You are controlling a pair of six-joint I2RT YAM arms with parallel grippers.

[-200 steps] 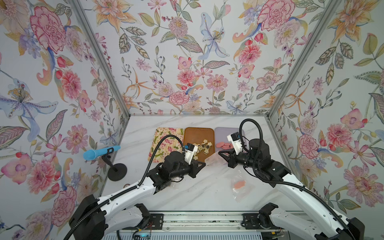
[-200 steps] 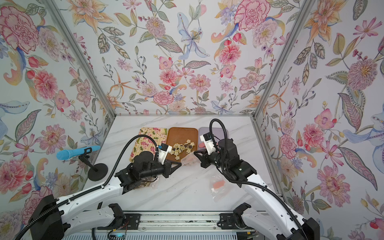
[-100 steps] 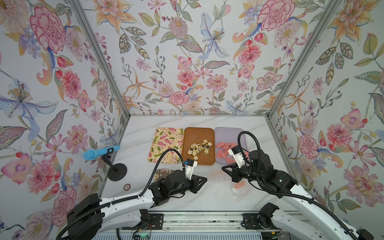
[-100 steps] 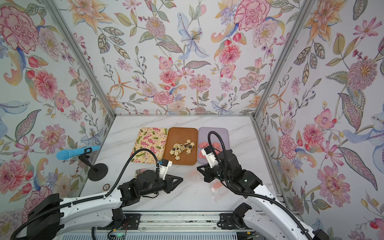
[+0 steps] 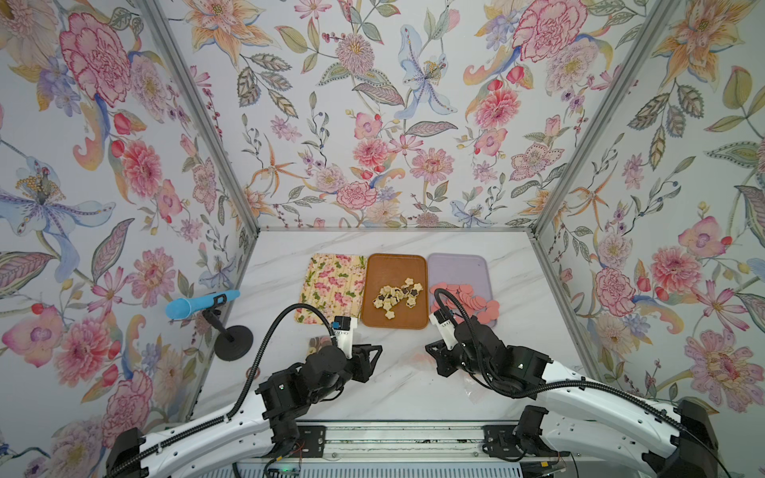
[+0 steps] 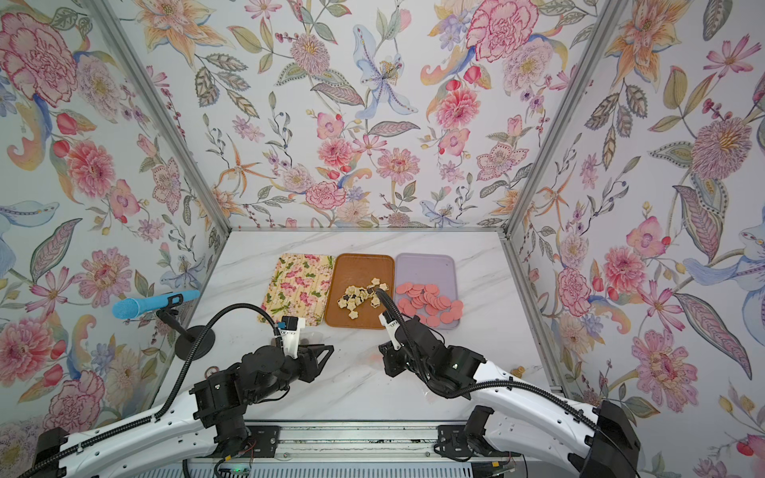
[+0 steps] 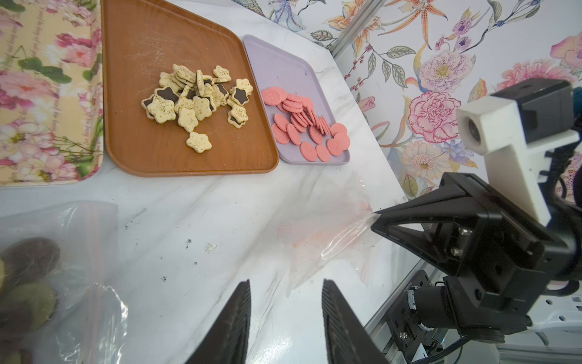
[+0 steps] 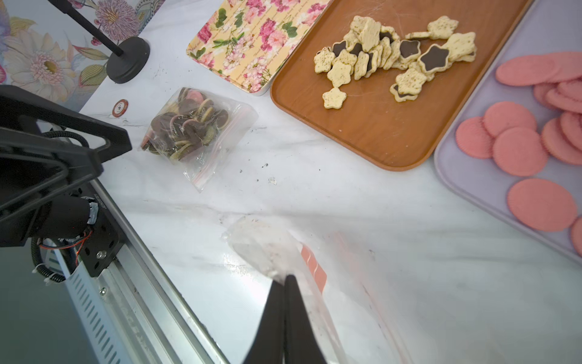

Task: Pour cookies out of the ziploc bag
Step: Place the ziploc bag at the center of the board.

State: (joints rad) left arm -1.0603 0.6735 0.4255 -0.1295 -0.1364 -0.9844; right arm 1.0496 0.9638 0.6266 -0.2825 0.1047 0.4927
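Most of the pink cookies are out on the lilac tray [image 5: 455, 265], so my right gripper should next move back from the lilac tray and lower, over the bare marble between the grippers, and only then let go of the bag's edge.
My right gripper [image 8: 285, 279] is shut on an edge of an emptied clear ziploc bag [image 8: 261, 249], which drapes onto the marble with pink crumbs inside. The left gripper [image 7: 285, 283] stands open just beside that bag [image 7: 330, 242], nothing between its fingers. In both top views the grippers face each other near the front, left [image 5: 374, 351] and right [image 5: 430, 351]. Star cookies [image 5: 395, 296] lie on the brown tray [image 5: 393, 265], pink round cookies [image 5: 467, 300] on the lilac tray [image 5: 455, 265]. A second, full ziploc bag [image 8: 195, 129] of brown, olive and pink rounds lies beside the left arm.
A floral tray [image 5: 331, 285] sits left of the brown tray. A blue microphone [image 5: 203, 302] on a black stand [image 5: 233, 342] is at the left wall. A small round chip [image 8: 120, 107] lies near the stand. A metal rail [image 5: 393, 438] runs along the front edge.
Both arms have drawn back from the trays toward the front edge. The left gripper has opened and let go of the emptied bag. The right gripper stays shut on it.
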